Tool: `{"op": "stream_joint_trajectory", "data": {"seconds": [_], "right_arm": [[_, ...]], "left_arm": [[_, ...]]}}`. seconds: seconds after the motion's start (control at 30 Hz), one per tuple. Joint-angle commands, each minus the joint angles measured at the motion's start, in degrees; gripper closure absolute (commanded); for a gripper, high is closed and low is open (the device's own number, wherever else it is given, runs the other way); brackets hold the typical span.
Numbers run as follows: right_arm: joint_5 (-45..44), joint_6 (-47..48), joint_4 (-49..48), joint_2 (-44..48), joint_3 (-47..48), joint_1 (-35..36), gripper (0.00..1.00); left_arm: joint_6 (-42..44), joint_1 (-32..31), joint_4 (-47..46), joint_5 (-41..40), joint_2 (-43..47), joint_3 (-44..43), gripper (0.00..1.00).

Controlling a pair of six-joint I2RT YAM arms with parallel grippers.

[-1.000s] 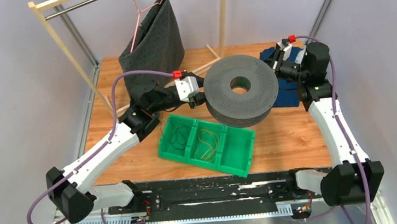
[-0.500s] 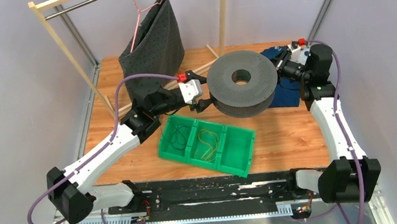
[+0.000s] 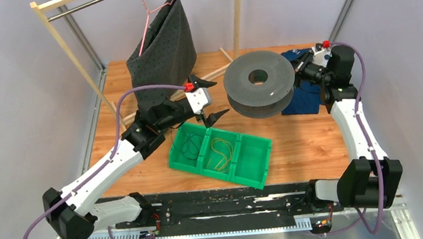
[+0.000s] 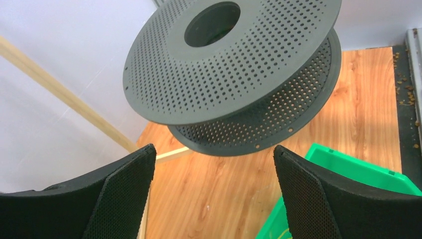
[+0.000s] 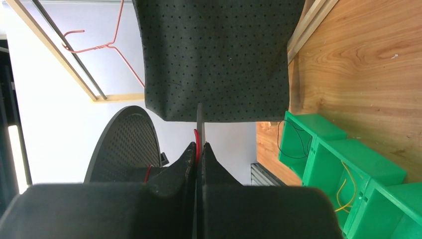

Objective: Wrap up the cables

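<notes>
My right gripper should move down and toward the green bin (image 3: 257,165) to put the spool (image 3: 260,91) on the table by the wooden slats, because it is hanging in midair.
A grey perforated spool (image 3: 260,91) hangs tilted over the table, its two flanges (image 4: 224,79) filling the left wrist view. My left gripper (image 3: 214,97) (image 4: 213,162) stands open just left of the spool, with nothing between its fingers. At the spool's right rim, my right gripper (image 3: 299,67) (image 5: 198,145) is shut on the thin grey flange (image 5: 197,138). The thin grey flange sticks out between its tips. A dark cable (image 3: 188,148) (image 5: 298,142) and a yellow cable (image 3: 221,151) (image 5: 343,191) lie coiled in the green bin (image 3: 257,165).
A dark dotted cloth (image 3: 161,48) hangs from a pink hanger on a wooden rack (image 3: 61,46) at the back left. Wooden slats (image 3: 219,69) lie behind the spool. A blue cloth (image 3: 307,101) lies under the right arm. The bin's right compartment holds nothing.
My left gripper opened wide, let go of the spool's left rim and drew back. The spool sank and shifted back and right with the right gripper.
</notes>
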State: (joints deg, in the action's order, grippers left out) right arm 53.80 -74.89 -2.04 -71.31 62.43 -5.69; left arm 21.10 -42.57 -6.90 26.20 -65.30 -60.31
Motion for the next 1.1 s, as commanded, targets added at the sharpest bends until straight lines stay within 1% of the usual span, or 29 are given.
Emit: {"op": "stream_joint_trajectory", "data": {"seconds": [0.0, 0.1, 0.2, 0.33, 0.43, 0.53, 0.6, 0.7, 0.73, 0.93, 1.0, 1.07], "right_arm": [[-0.4, -0.2, -2.3, -0.2, 1.9, -1.6, 0.99], [-1.5, 0.2, -5.4, -1.8, 0.9, -1.8, 0.99], [-2.7, -1.7, -12.7, -3.6, -2.1, -1.7, 0.99], [-6.3, 2.3, -13.9, -6.7, -3.4, -1.5, 0.99], [-8.9, 4.5, -16.0, -10.4, -5.1, -0.2, 0.99], [-13.7, 5.8, -20.6, -14.7, -7.5, 1.9, 0.99], [-18.3, 6.2, -26.2, -17.6, -9.2, 3.5, 0.99], [-22.3, 5.9, -34.0, -22.5, -10.5, 5.5, 0.99], [-23.4, 5.5, -36.9, -24.5, -10.9, 7.3, 0.99], [-26.5, 2.2, -49.9, -36.4, -11.2, 11.8, 0.99], [-28.0, 2.3, -51.2, -38.5, -11.1, 13.0, 0.99], [-28.9, 3.8, -49.7, -39.5, -10.7, 14.1, 0.99]], "left_arm": [[1.1, 0.3, 3.4, -4.5, 2.7, 1.6, 0.08], [1.1, 1.4, 5.8, -7.9, 5.3, 3.0, 0.08], [1.5, 3.2, 8.7, -10.9, 8.0, 5.9, 0.07], [-0.7, 6.3, 12.6, -14.4, 10.8, 7.9, 0.06], [-3.1, 7.6, 13.0, -16.7, 13.2, 8.4, 0.05], [-5.9, 7.8, 12.3, -19.5, 14.7, 8.5, 0.01], [-7.8, 7.8, 12.3, -21.1, 15.1, 8.0, 0.01], [-10.6, 7.8, 13.0, -21.8, 15.4, 7.1, 0.01], [-11.2, 7.8, 13.2, -21.6, 15.6, 6.8, 0.01], [-12.9, 7.8, 14.7, -21.0, 17.1, 6.3, 0.02], [-13.0, 7.8, 15.5, -20.9, 17.5, 5.9, 0.01], [-12.9, 7.8, 16.7, -20.9, 18.0, 5.4, 0.02]]}}
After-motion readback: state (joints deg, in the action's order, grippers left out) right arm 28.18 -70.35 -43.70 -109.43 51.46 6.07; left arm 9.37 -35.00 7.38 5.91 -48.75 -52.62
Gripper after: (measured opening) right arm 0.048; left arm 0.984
